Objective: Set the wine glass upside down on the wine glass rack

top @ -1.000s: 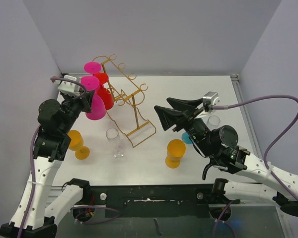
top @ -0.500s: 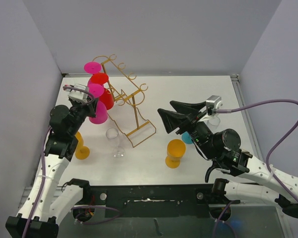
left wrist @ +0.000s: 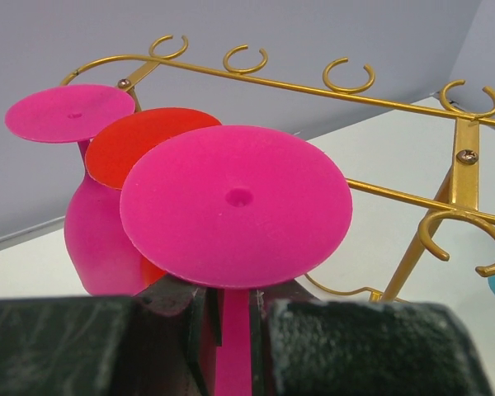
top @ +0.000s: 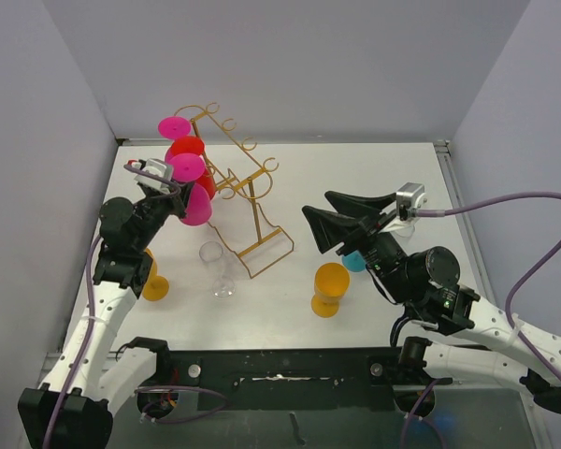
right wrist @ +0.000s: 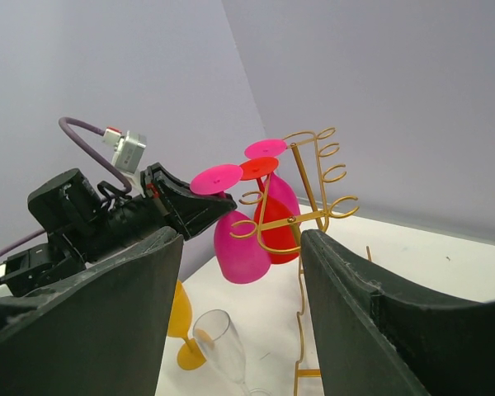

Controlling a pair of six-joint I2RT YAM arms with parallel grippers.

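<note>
I should slide the stem of the magenta glass to my left gripper's right in the top view, into the empty hook beside the red glass, and release it, since the hook lies that way.
My left gripper (top: 175,190) is shut on the stem of a magenta wine glass (top: 195,203), held upside down with its round foot (left wrist: 235,202) on top. In the left wrist view the stem (left wrist: 231,338) runs down between the jaws of the left gripper (left wrist: 231,330). The glass hangs just left of the gold wine glass rack (top: 236,180), close to its near hooks (right wrist: 252,231). A red glass (top: 202,180) and another magenta glass (left wrist: 97,239) hang upside down on the rack. My right gripper (top: 344,227) stands open and empty, right of the rack.
A clear flute (top: 215,267) stands in front of the rack. One orange glass (top: 150,272) stands at the left and another (top: 329,286) near the right arm. A blue glass (top: 353,261) and a clear glass (top: 403,227) are partly hidden behind the right arm.
The left arm has carried the magenta glass right and forward, closer to the rack's hooks. The right arm has drifted slightly to the right, jaws unchanged.
</note>
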